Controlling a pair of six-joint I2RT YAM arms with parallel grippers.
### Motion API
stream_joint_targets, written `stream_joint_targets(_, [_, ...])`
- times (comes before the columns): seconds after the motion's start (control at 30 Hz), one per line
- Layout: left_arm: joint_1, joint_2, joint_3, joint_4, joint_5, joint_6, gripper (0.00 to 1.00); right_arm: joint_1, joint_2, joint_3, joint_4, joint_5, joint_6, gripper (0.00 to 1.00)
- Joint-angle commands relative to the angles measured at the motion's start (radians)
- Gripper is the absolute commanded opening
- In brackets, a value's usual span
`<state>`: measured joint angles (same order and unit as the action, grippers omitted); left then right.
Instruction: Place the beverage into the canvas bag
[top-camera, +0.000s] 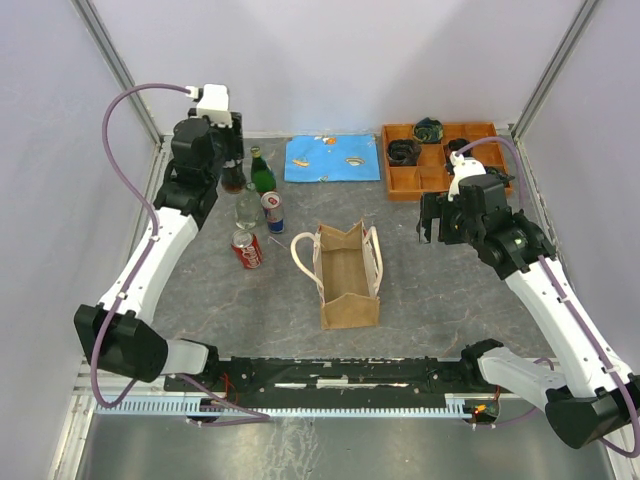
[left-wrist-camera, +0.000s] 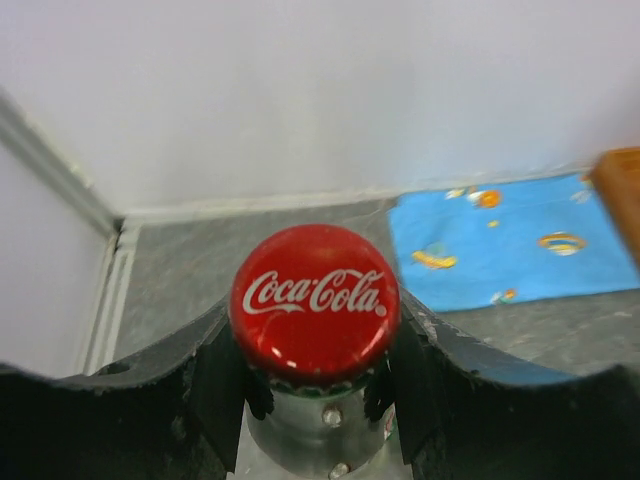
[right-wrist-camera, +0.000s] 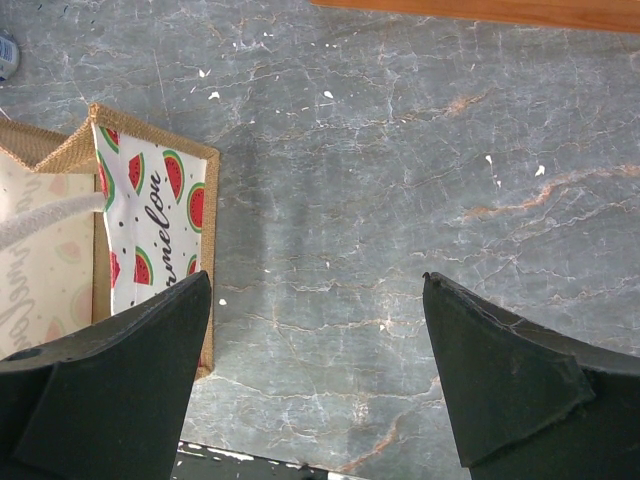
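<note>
The Coca-Cola bottle will go into the bag next. My left gripper will swing back and to the right in the top view, over the bag's opening, lower the bottle inside and release it.
A Coca-Cola bottle is held up in the air at the back left, near other drinks. Its red cap sits in the lower middle of the left wrist view. My left gripper reaches over it, and its pads press the glass neck just under the cap, shut on it. The canvas bag stands open-mouthed in the middle of the table with cream handles. Its watermelon-print lining shows in the right wrist view. My right gripper hangs open over bare table to the right of the bag, holding nothing.
Beside the held bottle are a green bottle, a clear bottle, a blue-and-silver can and a red cola can. A blue cloth lies at the back middle. An orange compartment tray sits back right.
</note>
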<state>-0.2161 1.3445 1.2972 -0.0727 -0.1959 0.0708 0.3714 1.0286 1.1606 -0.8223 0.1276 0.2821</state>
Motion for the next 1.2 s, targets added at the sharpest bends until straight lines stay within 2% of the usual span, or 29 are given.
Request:
stream_joint_targets(0.0, [-0.096,-0.058,0.18,0.245,0.054,0.095,0.03,0.004,-0.007,-0.005,0.045,-0.011,-0.015,0.94])
stream_joint_targets(0.17, [-0.15,-0.014,0.245,0.251,0.05,0.111,0.03,0.003,-0.02,-0.009,0.042,-0.008,-0.015,0.94])
stream_joint_targets(0.37, [-0.195,-0.013,0.242,0.25,0.036,0.103,0.03,0.003,-0.034,-0.019,0.039,-0.003,-0.014,0.94])
stream_joint_targets(0.8, [-0.203,-0.03,0.214,0.238,0.022,0.087,0.03,0.002,-0.024,-0.015,0.046,-0.009,-0.014,0.94])
stream_joint_targets(0.9, [-0.213,-0.029,0.232,0.196,0.065,0.032,0.03,0.004,-0.017,-0.015,0.05,-0.01,-0.014,0.94])
stream_joint_targets(1.17, [-0.372,-0.055,0.223,0.076,0.21,-0.093,0.03,0.005,-0.012,-0.015,0.05,-0.003,-0.017,0.94])
